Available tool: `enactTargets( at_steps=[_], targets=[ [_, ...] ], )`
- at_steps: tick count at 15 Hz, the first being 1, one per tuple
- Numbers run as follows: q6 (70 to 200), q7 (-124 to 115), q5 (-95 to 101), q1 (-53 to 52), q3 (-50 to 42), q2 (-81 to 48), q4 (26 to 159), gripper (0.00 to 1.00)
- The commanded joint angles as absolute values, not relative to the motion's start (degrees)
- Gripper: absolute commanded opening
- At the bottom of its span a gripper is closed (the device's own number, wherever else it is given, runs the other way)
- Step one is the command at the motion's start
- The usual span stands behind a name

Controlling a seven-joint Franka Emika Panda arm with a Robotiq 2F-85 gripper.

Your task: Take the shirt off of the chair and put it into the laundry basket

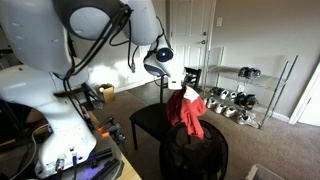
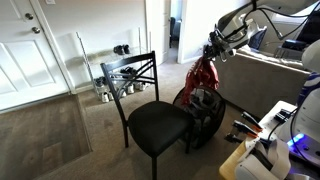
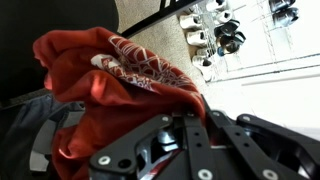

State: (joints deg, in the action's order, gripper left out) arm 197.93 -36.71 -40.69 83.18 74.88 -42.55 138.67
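The gripper rises slightly next, stays above the opening of the laundry basket (image 1: pixel 194 154), and releases the shirt (image 1: pixel 187 111), because its lower folds already dangle over it.
A red patterned shirt (image 1: pixel 187 111) hangs from my gripper (image 1: pixel 180 88) above a dark mesh laundry basket (image 1: pixel 194 154). In the other exterior view the shirt (image 2: pixel 204 76) dangles over the basket (image 2: pixel 205 115) beside the black chair (image 2: pixel 158 124), whose seat is bare. In the wrist view the shirt (image 3: pixel 120 90) bunches in front of my black fingers (image 3: pixel 172 125), which are shut on its cloth. The basket's dark inside (image 3: pixel 30 140) lies below the shirt.
A wire shoe rack (image 1: pixel 243 95) with shoes stands by the far wall; it also shows behind the chair (image 2: pixel 115 80). White doors (image 2: pixel 30 50) are at the back. A sofa (image 2: pixel 262 75) and a table with tools (image 2: pixel 260 130) lie near the basket.
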Motion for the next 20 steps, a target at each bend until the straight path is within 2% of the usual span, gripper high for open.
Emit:
enactTargets(
  at_steps=[1, 10, 11, 13, 20],
  targets=[
    [197.9, -40.5, -40.2, 88.6, 78.8, -40.7, 141.3, 0.01],
    [197.9, -42.7, -39.1, 100.9, 86.5, -39.5, 145.0, 0.01],
    [197.9, -42.8, -39.4, 101.7, 87.0, -39.2, 145.3, 0.30],
    [197.9, -42.5, -39.3, 102.9, 88.0, -39.0, 146.5, 0.37],
    [197.9, -42.5, -39.7, 103.8, 90.5, -37.1, 149.1, 0.83]
  ],
)
